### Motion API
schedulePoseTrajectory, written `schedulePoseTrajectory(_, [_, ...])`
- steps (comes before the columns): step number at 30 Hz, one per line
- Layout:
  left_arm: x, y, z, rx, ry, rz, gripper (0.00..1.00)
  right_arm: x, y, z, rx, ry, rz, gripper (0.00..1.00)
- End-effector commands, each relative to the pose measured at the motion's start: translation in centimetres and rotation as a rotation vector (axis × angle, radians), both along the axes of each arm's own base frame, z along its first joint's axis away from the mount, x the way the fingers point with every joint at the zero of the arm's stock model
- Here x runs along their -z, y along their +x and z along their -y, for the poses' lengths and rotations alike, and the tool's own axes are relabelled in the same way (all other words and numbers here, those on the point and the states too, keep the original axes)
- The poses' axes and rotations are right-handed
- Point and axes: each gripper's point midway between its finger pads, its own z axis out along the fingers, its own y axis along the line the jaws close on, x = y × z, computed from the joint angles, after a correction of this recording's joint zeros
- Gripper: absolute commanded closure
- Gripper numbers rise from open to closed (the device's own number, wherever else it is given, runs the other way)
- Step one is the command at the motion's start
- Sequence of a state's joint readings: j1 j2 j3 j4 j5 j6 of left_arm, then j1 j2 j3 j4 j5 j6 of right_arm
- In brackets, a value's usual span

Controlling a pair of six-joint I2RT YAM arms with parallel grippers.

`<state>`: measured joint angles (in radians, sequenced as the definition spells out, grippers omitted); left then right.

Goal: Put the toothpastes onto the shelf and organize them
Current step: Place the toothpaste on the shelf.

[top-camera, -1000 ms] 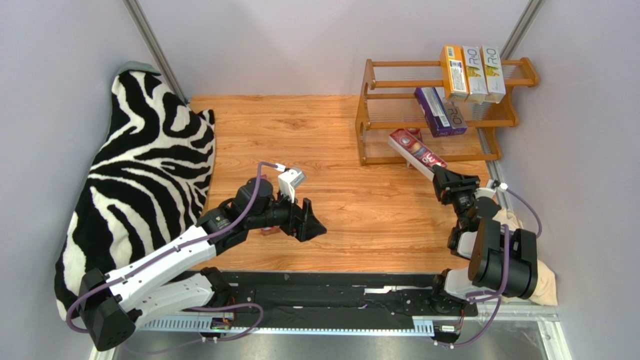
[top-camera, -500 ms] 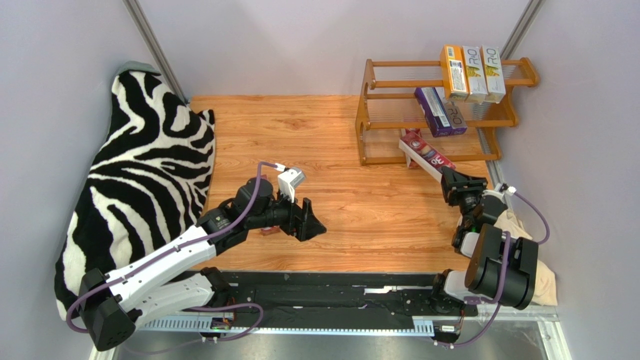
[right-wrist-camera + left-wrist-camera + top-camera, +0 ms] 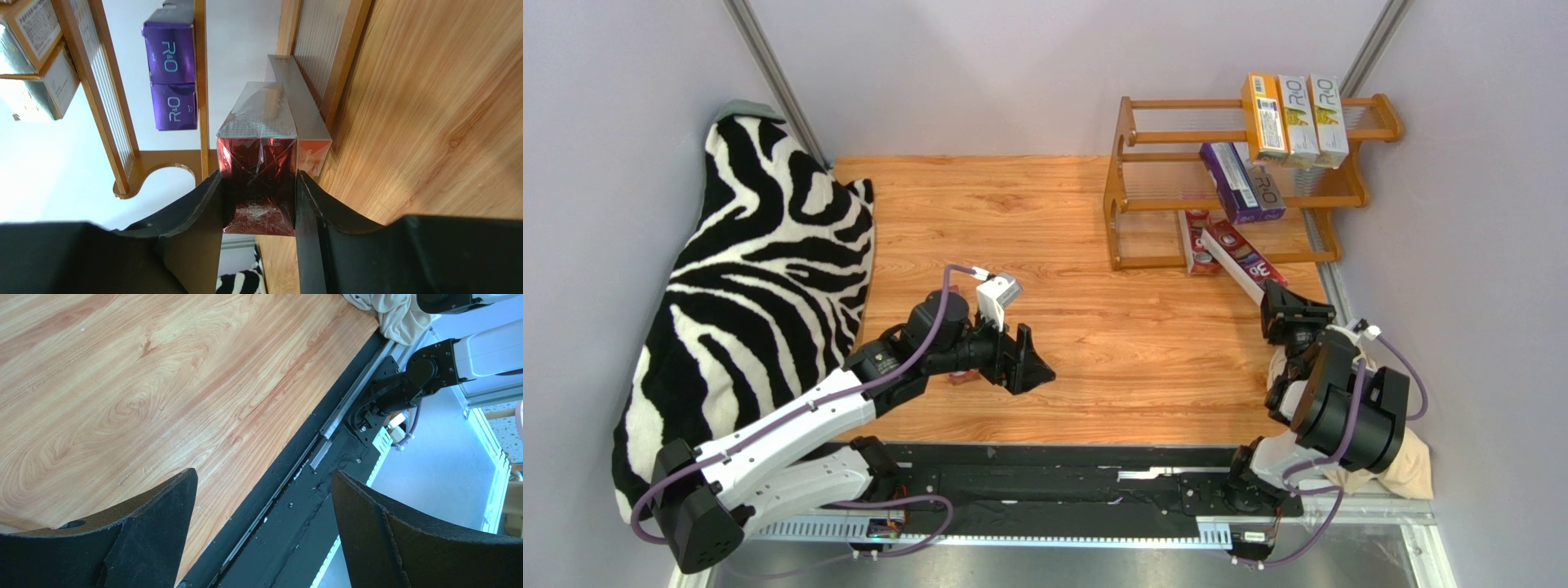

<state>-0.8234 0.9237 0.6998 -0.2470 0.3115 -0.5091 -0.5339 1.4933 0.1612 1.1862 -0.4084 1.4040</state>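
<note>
The right gripper pushes outward and down next, straightening the red carton onto the shelf's bottom level beside its neighbour, then releases it, since it slants out past the shelf's front bar.
The shelf (image 3: 1120, 184) stands at the table's far right. Three orange and white toothpastes (image 3: 1296, 119) stand on its top tier, and purple ones (image 3: 1241, 181) lie on the middle tier. My right gripper (image 3: 1286, 306) is shut on the near end of a red carton (image 3: 1244, 257), whose far end reaches the bottom tier beside another red carton (image 3: 1193, 241). The right wrist view shows the held carton (image 3: 258, 159) between the fingers of the right gripper (image 3: 259, 184), its neighbour (image 3: 304, 104) and the purple cartons (image 3: 173, 76). My left gripper (image 3: 1028, 361) hangs open and empty over mid-table (image 3: 264, 474).
A zebra-striped cloth (image 3: 756, 282) covers the left side. A beige cloth (image 3: 1412, 459) lies at the near right corner (image 3: 393, 312). The black base rail (image 3: 1051, 472) runs along the near edge. A small reddish thing (image 3: 956, 376) peeks out under the left arm.
My right gripper has moved down and to the right with the red carton, bringing its far end down beside the red carton on the bottom tier. The left arm has not moved.
</note>
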Motion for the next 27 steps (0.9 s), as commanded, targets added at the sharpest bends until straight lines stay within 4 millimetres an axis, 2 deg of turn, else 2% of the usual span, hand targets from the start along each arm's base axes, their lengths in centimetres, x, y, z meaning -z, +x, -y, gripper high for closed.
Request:
schedulePoseTrajectory(1, [-0.3,0.0,-0.3,0.009,-0.001,0.038,0.11,-2.6,0.4,2.0,0.067,-0.043,0.121,1.0])
schedulePoseTrajectory(2, [-0.3,0.0,-0.3,0.006,-0.001,0.04,0.11,-3.3,0.3,2.3,0.074,-0.053,0.149,1.0])
schedulePoseTrajectory(12, [0.3,-0.1,-0.2,0.023,0.01,0.037,0.11,-2.9,0.6,4.7,0.183,-0.036,0.163,1.0])
schedulePoseTrajectory(22, [0.9,0.0,0.0,0.039,0.029,0.034,0.11,-6.2,2.7,6.0,0.176,-0.043,0.258,1.0])
schedulePoseTrajectory(27, [1.2,0.0,0.2,0.049,0.03,0.031,0.12,-5.4,3.4,6.4,0.176,-0.035,0.24,1.0])
